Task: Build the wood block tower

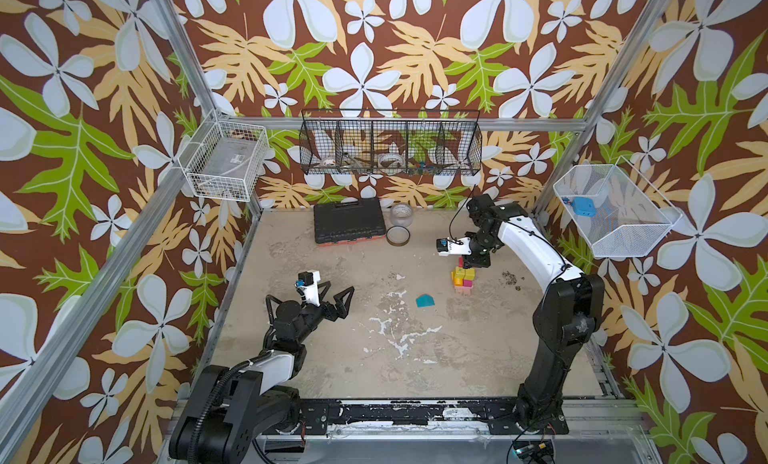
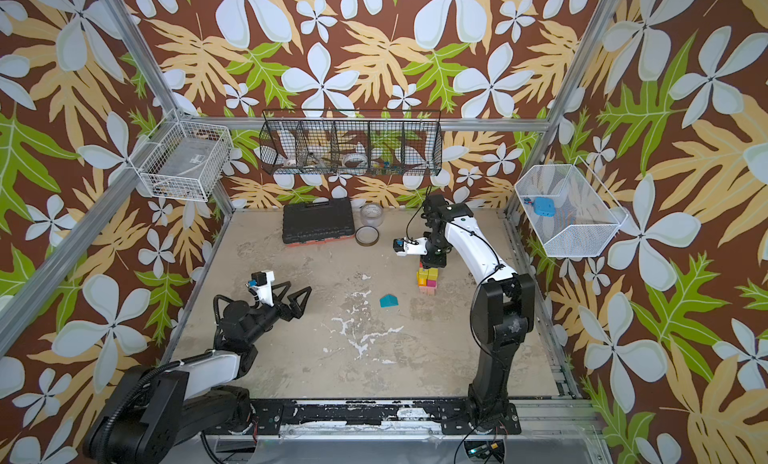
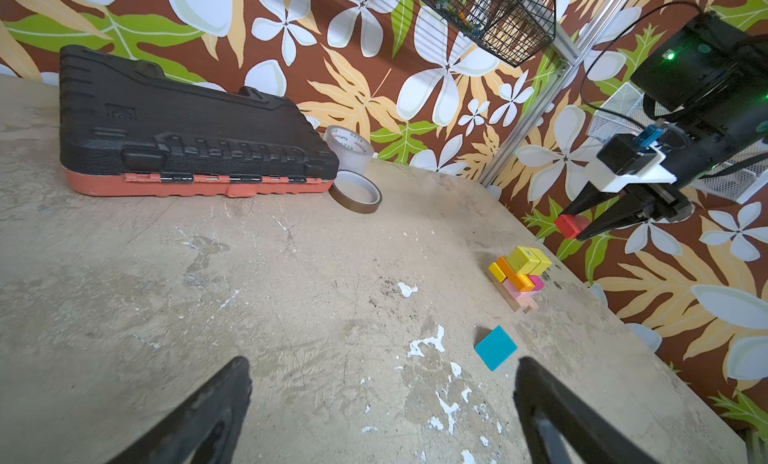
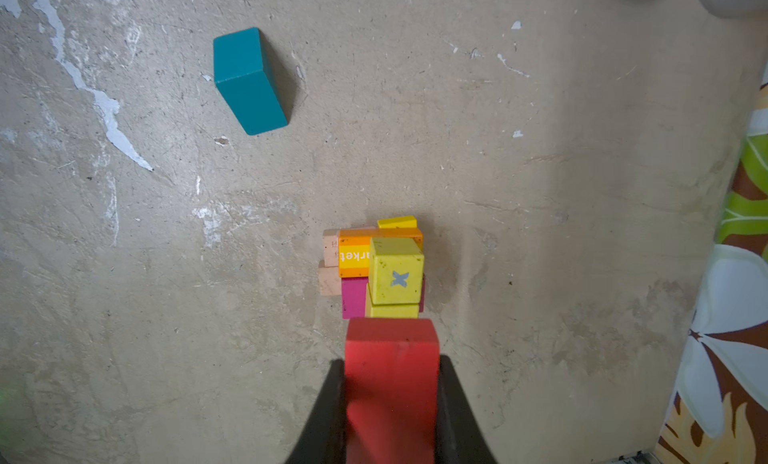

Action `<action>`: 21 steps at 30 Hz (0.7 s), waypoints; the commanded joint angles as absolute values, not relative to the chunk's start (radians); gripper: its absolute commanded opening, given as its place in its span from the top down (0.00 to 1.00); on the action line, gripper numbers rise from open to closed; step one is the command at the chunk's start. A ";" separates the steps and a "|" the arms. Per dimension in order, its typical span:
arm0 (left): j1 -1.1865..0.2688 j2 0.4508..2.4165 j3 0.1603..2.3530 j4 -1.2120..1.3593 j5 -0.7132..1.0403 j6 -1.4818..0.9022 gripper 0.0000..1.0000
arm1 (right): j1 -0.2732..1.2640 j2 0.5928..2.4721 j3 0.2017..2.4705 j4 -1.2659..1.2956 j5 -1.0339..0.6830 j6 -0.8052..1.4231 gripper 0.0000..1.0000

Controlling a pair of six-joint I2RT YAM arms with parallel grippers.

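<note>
My right gripper is above the bare tops of the yellow cubes. I should move it down next, set the red block [image 4: 390, 349] across them and release it there.
The wood block tower [image 1: 462, 279] [image 2: 428, 279] is a low stack on the table's right side: pink base, then orange, magenta and yellow blocks, with a yellow cube marked X [image 4: 397, 270] on top. My right gripper [image 4: 392, 364] [image 1: 471, 261] hangs just above and behind the stack, shut on a red block [image 4: 390, 349] [image 3: 571, 225]. A teal block [image 1: 425, 301] [image 2: 389, 301] [image 4: 248, 81] [image 3: 496, 347] lies alone on the table, left of the tower. My left gripper [image 1: 340, 286] [image 3: 384, 366] stands wide open and empty, low over the table's left side, well away from the blocks.
A black tool case [image 1: 347, 222] lies at the back, with a clear tape roll [image 1: 401, 215] and a brown tape ring [image 1: 398, 236] beside it. Wire baskets [image 1: 390, 143] hang on the back and side walls. The right wall runs well off to the right of the tower.
</note>
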State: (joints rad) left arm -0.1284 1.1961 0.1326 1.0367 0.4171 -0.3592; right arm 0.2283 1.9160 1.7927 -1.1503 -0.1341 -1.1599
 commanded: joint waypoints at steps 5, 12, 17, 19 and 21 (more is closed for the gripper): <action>-0.128 1.200 0.141 1.075 0.428 -0.347 0.00 | 0.204 1.951 1.784 -1.122 -0.163 -1.151 0.97; -0.128 1.206 0.144 1.075 0.428 -0.347 0.00 | 0.202 1.983 1.759 -1.088 -0.223 -1.158 0.96; -0.128 1.209 0.146 1.075 0.427 -0.347 0.00 | 0.202 1.991 1.749 -1.078 -0.230 -1.160 0.92; -0.128 1.208 0.148 1.073 0.427 -0.347 0.00 | 0.202 1.990 1.742 -1.072 -0.223 -1.160 0.90; -0.127 1.210 0.149 1.073 0.429 -0.347 0.00 | 0.201 1.988 1.738 -1.067 -0.219 -1.159 0.90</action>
State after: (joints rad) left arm -0.1284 1.2076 0.1410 1.0367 0.4198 -0.3569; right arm 0.2012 1.9869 1.7405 -1.0698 -0.2089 -1.1572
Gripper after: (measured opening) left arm 0.998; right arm 0.228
